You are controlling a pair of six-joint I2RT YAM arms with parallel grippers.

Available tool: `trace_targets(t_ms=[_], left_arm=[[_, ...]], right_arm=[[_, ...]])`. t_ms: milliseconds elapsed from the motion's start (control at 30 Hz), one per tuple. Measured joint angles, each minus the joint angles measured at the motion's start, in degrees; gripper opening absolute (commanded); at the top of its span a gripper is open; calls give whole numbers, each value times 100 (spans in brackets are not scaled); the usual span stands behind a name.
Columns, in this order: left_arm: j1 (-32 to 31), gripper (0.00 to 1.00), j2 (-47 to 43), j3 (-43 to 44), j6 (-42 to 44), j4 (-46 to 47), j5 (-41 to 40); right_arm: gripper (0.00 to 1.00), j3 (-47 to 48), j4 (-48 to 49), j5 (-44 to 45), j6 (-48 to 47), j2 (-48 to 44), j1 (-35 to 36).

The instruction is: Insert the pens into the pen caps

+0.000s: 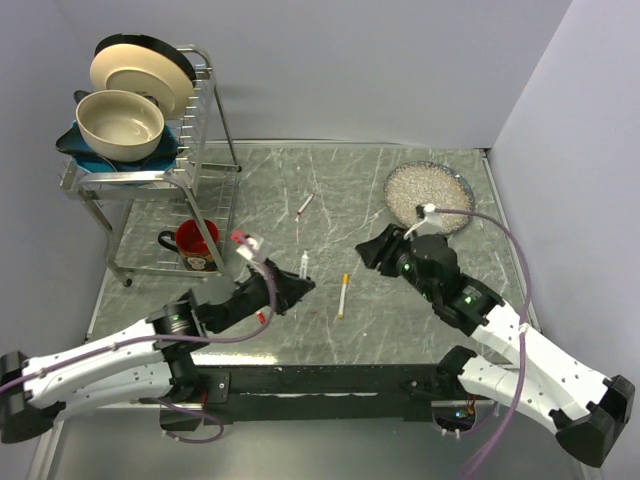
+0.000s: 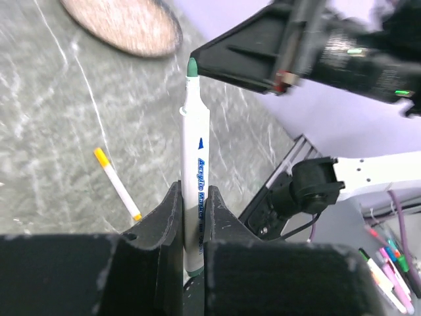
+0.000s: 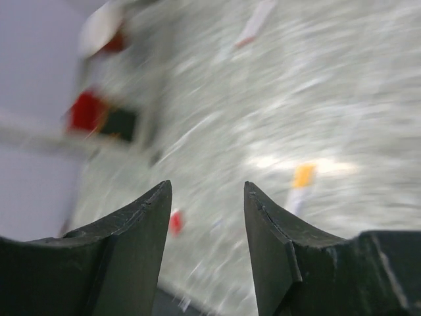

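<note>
My right gripper needs to go down toward the right in the top view, where the small green cap lies below it, because the green tip of the held pen is bare.
My left gripper [image 1: 298,285] [image 2: 194,189] is shut on a white pen [image 2: 195,151], held upright with its green tip [image 2: 192,66] pointing away. In the top view this pen [image 1: 303,265] stands just left of table centre. A second white pen with yellow ends [image 1: 343,295] [image 2: 117,182] lies on the table between the arms. It shows blurred in the right wrist view [image 3: 299,185]. A third pen with a red end [image 1: 305,205] lies farther back. My right gripper [image 1: 370,250] [image 3: 205,191] is open and empty, above the table right of the held pen. A small red blur [image 3: 175,222] lies below its jaws; I cannot tell what it is.
A red mug [image 1: 196,242] stands under a metal dish rack [image 1: 205,150] at the left, holding a bowl and plate. A round, speckled mat [image 1: 430,192] sits at the back right. The right wrist view is motion-blurred.
</note>
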Motion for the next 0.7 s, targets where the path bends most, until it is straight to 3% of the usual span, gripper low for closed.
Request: trace_targets(t_ms=[300,700], left_arm=[[2,1,-1117,0,291,-994,-420],[0,1,-627,2,433,-1309,-96]], right_arm=[[53,22,-901,726,-109,758,-2492],[48,31,-1130,568,-1025,3187,-3980]])
